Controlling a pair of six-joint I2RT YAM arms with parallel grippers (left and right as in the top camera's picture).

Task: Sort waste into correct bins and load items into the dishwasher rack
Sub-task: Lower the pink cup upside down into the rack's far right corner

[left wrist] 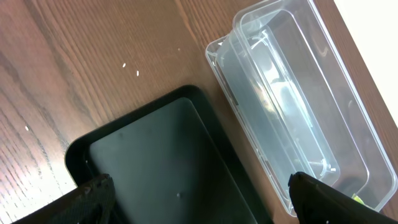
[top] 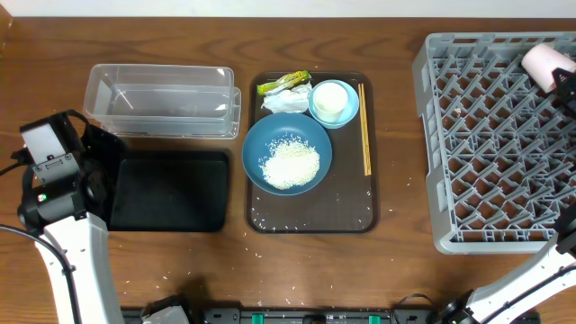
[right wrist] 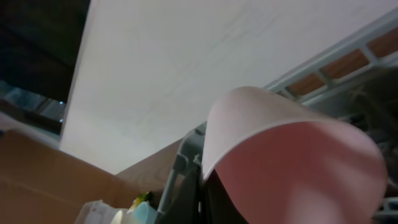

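I will gently lower my right gripper next, set the pink cup (top: 544,61) on the wires at the rack's far corner and let go of it, because the pegs are just below the gripper.
My right gripper (top: 563,83) is shut on the small pink cup (top: 544,61) and holds it tilted over the far right corner of the grey dishwasher rack (top: 495,144); the cup fills the right wrist view (right wrist: 292,149). My left gripper (left wrist: 199,205) is open and empty, low over the black tray (left wrist: 161,155), with the clear tub (left wrist: 292,93) beside it. On the brown tray (top: 310,220) the dark-blue bowl (top: 270,135) holds rice (top: 290,165). The light-blue bowl (top: 349,110) holds the white cup (top: 330,97). The chopsticks (top: 364,129), the wrapper (top: 284,83) and the tissue (top: 286,101) lie there too.
Stray rice grains lie on the brown tray's front edge and on the wooden table (left wrist: 130,68). The left arm's body (top: 54,180) stands left of the black tray (top: 171,193). The clear tub (top: 162,99) sits just behind that tray.
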